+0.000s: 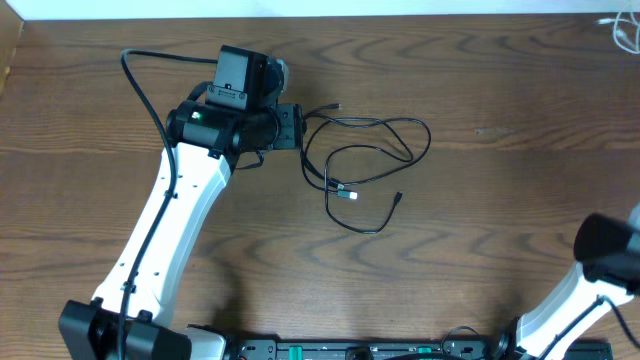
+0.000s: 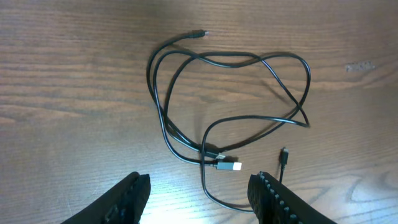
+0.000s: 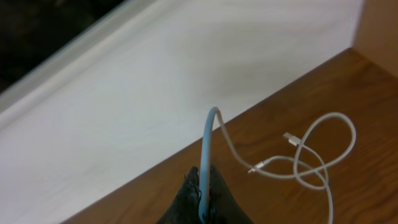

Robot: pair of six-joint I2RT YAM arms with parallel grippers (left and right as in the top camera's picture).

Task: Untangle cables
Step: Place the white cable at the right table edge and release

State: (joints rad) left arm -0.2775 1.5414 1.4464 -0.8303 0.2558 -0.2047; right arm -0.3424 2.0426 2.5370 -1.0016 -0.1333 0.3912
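Note:
My right gripper moves down and outward with the white cable next, tilting down, then opens, since the cable's loops still hang above the table and need to be set down.
Thin black cables [image 1: 365, 150] lie in tangled loops on the wooden table, with a silver USB plug [image 1: 346, 195] near the middle. In the left wrist view the black cables [image 2: 230, 62] spread ahead of my jaws, and the USB plug [image 2: 229, 166] lies just in front of them. My left gripper [image 2: 202, 202] is open and empty, high over the table at the left edge of the loops [image 1: 292, 128]. My right gripper [image 3: 205, 193] is shut on the white cable [image 3: 211, 134], which rises from the jaws and loops down onto the table [image 3: 323, 155]. A bit of the white cable [image 1: 625, 35] shows at the far right corner.
The table's far edge meets a white wall [image 3: 124, 93]. The right arm's body [image 1: 605, 250] stands at the near right; its gripper is outside the overhead view. A thick black arm wire [image 1: 140, 85] arcs at the far left.

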